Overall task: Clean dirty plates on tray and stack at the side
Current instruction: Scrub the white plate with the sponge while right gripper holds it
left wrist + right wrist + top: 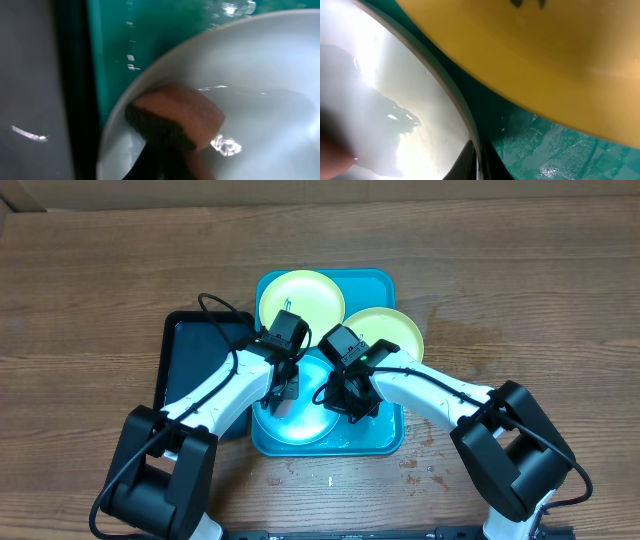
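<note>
I should wipe some more first. Next I should lift the sponge [175, 117] over to the black tray's open bottom, left of my left gripper in the overhead view, put it down and let go.
The turquoise tray [392, 438] holds three plates. Two yellow-green plates lie at its back [300, 298] and right [392, 330]; the right one fills the top of the right wrist view [530, 55]. The light blue plate [300, 420] lies at the tray's front. My left gripper [280, 392] is shut on a brown sponge [175, 117] with a dark scrub side, pressed on the blue plate's inner face [260, 75]. My right gripper [350, 402] is shut on the blue plate's rim [470, 130], one finger on each side of it.
A smaller black tray [185, 365] lies left of the turquoise tray, partly under my left arm. Wet patches shine on the turquoise tray floor [550, 145]. The wooden table [540, 290] surrounds both trays.
</note>
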